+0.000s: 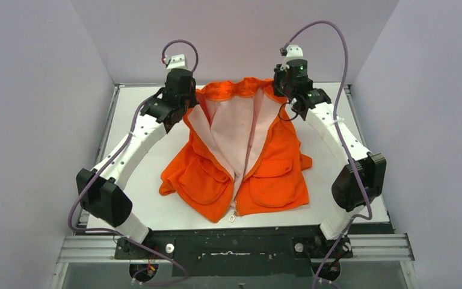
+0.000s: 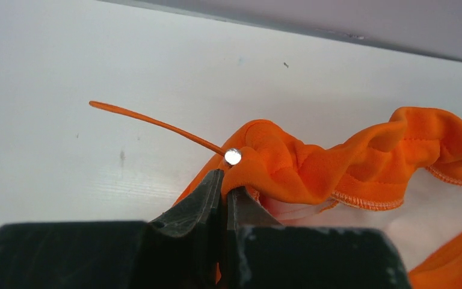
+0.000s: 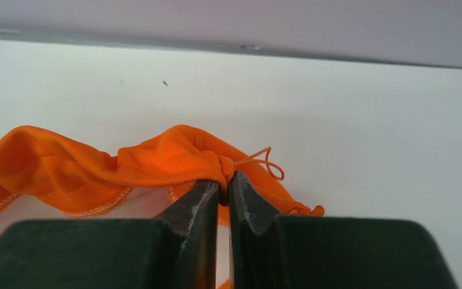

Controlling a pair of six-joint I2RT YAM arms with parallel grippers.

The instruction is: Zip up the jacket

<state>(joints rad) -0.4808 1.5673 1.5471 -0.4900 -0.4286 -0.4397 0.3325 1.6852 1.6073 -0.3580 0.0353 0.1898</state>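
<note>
I should next pull the jacket's collar outward with my right gripper to bare table by the far wall (image 3: 216, 87) and release it there. The jacket's hem is crowding the front edge of the table.
The orange jacket (image 1: 240, 162) lies on the white table, front open, pale lining showing, collar at the far side. Its zipper is joined only at the hem, where the silver pull (image 1: 232, 218) lies near the table's front edge. My left gripper (image 1: 187, 108) is shut on the jacket's left collar corner (image 2: 258, 159), beside a silver snap (image 2: 233, 156) and a thin orange cord (image 2: 150, 123). At the right collar corner (image 3: 180, 158) my right gripper (image 1: 286, 103) is shut on the bunched fabric, a looped orange thread (image 3: 264, 161) just past its fingertips.
Grey walls enclose the table on the left, the right and the far side, close behind both grippers. The table's front edge (image 1: 234, 227) runs just below the jacket's hem. Both arms' elbows (image 1: 103, 194) (image 1: 358, 180) stand out to the sides of the jacket.
</note>
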